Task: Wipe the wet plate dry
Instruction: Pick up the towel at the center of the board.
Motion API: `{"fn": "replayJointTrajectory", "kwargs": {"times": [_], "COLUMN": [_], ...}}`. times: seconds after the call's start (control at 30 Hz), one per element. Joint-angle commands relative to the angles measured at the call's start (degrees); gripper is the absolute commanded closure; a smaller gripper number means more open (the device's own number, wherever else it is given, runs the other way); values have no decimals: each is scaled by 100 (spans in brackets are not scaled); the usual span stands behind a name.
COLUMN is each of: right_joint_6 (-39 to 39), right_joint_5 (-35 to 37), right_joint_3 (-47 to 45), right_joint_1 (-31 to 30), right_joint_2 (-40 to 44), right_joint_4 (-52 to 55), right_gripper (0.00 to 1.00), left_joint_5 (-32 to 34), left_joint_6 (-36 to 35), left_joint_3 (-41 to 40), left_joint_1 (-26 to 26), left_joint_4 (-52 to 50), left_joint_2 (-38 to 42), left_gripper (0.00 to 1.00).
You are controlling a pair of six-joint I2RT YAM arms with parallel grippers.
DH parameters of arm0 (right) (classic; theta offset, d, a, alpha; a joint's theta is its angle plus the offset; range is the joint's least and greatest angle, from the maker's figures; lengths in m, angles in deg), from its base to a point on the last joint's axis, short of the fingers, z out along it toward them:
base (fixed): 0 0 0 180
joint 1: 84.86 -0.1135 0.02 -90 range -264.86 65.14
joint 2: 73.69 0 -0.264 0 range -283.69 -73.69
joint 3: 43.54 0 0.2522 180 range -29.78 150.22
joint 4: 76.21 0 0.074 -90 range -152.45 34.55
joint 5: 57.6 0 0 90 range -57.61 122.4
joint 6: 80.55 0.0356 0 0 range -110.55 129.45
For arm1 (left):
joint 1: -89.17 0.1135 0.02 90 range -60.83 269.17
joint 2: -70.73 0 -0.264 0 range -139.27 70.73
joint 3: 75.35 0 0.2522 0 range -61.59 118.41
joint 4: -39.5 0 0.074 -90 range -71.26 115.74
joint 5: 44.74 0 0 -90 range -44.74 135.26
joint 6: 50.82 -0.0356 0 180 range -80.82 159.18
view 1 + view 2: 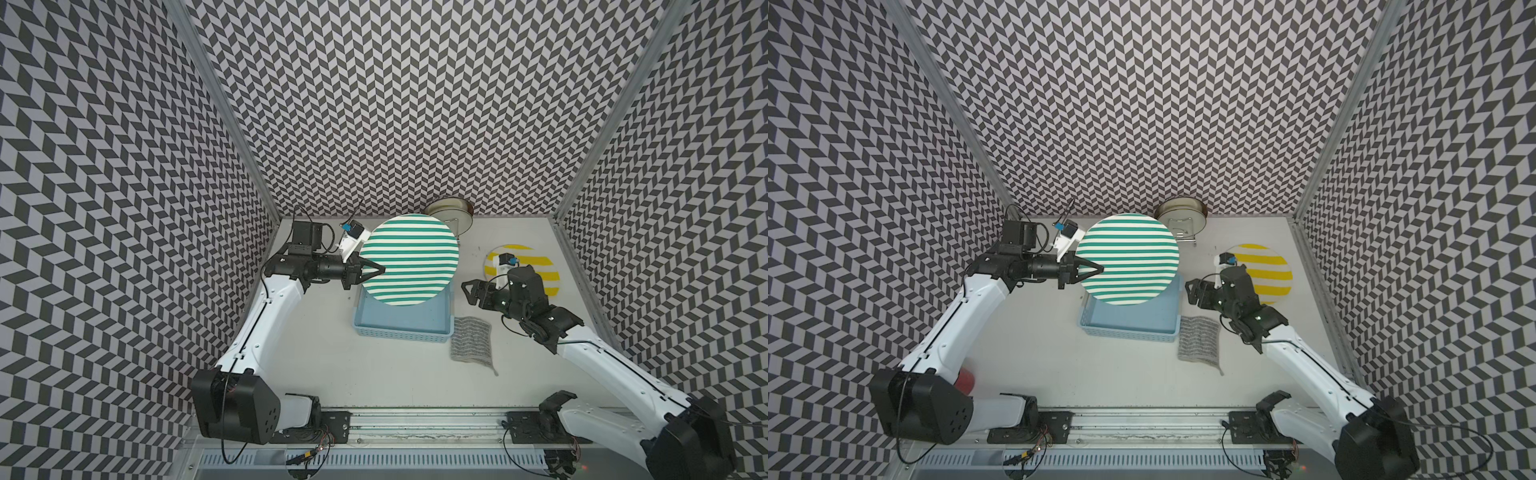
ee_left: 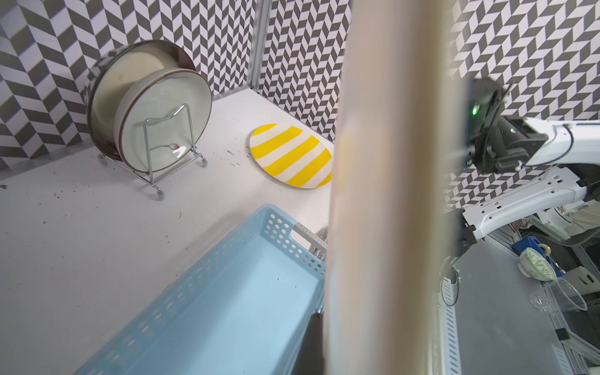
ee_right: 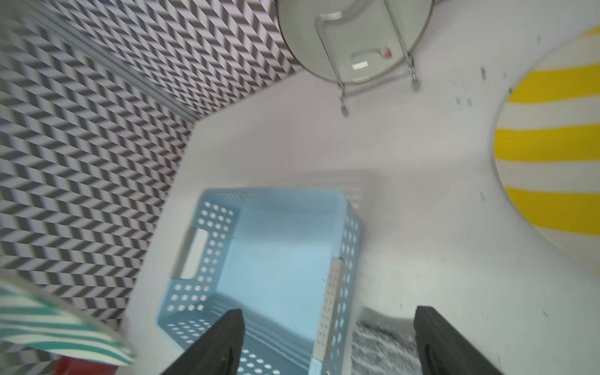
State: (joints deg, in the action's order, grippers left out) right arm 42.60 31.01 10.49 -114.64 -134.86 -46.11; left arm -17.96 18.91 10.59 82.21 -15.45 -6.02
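The grey cloth [image 1: 471,340] lies flat, so my right gripper needs to move back and down next, tip its open fingers toward the table and close on the middle of it.
The plate [image 1: 409,259] [image 1: 1127,259], round with green and white stripes, hangs face up above the blue basket. My left gripper [image 1: 376,270] [image 1: 1096,269] is shut on its left rim. In the left wrist view the plate [image 2: 389,194] is a blurred beige band right in front of the camera, with one dark finger [image 2: 312,344] beside it. My right gripper [image 1: 469,291] [image 1: 1192,291] stands open and empty to the right of the plate, apart from it. Its two fingers [image 3: 224,344] are in the air, well above the basket's edge and a grey cloth [image 3: 380,347]. The cloth [image 1: 471,340] lies flat on the table.
The blue perforated basket [image 1: 399,332] [image 1: 1125,334] sits mid-table under the plate. A yellow-striped plate [image 1: 540,266] [image 1: 1271,270] lies flat at the right, behind my right wrist. A wire rack with upright plates [image 1: 451,212] [image 2: 152,110] stands against the back wall.
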Motion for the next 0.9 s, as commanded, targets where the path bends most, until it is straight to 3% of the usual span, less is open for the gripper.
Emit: {"fn": "replayJointTrajectory", "kwargs": {"times": [0.0, 0.2, 0.4, 0.5, 0.6, 0.73, 0.87], "right_joint_6": [658, 1299, 1296, 1307, 1495, 1752, 1853], "right_joint_5": [1441, 1535, 1359, 1312, 1441, 1844, 2765], "right_joint_3": [-284, -920, -1023, -1060, -1031, -1060, -826], "right_joint_1": [-566, -1087, -1220, -1214, -1214, -1214, -1207], "right_joint_2": [189, 136, -886, -1337, -1577, -997, 231], "right_joint_4": [972, 916, 274, 0, 81, 352, 940], "right_gripper": [17, 21, 22, 29, 49, 84, 100], "left_joint_5": [-361, -211, -84, 22, 54, 78, 111], "left_joint_6": [255, 298, 281, 212, 135, 146, 272], "left_joint_3": [-50, -143, -209, -213, -176, -186, -216], "left_joint_1": [52, 72, 72, 72, 72, 72, 77], "left_joint_4": [493, 604, 649, 591, 473, 496, 617], "left_joint_2": [64, 48, 5, -65, -139, -147, -122], "left_gripper": [100, 100, 100, 100, 100, 100, 100]}}
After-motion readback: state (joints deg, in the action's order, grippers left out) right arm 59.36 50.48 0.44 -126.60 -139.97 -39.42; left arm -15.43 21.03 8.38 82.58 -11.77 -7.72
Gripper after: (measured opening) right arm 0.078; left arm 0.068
